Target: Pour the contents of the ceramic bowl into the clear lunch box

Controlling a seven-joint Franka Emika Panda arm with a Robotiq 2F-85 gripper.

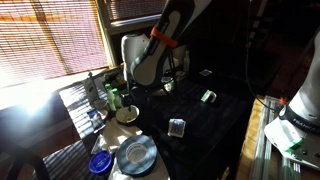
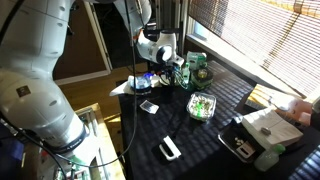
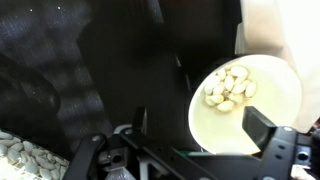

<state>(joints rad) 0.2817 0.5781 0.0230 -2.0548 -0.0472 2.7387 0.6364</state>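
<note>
My gripper comes down onto the ceramic bowl's near rim [image 1: 137, 111] [image 3: 192, 117] next, one fingertip inside and one outside, as my open fingertips already hang on either side.
The ceramic bowl [image 3: 245, 100] is cream-white and holds a small heap of pale pieces. It stands on the dark table near the window [image 1: 127, 114]. My gripper [image 3: 200, 125] hangs just above it, open. One finger overlaps the bowl's near rim and the other stands to the left of the bowl. The gripper shows in both exterior views [image 1: 132, 88] [image 2: 165, 58]. The clear lunch box [image 2: 202, 105], with a green tint, sits on the table apart from the gripper. In that view I cannot make out the bowl.
A roll of blue-grey tape [image 1: 137, 153] and a small blue dish [image 1: 100, 162] lie near the bowl. Bottles [image 1: 108, 95] stand by the window. A small clear square container [image 1: 177, 127] and a white-green block [image 1: 208, 96] lie on the dark tabletop. More pale pieces [image 3: 15, 155] lie nearby.
</note>
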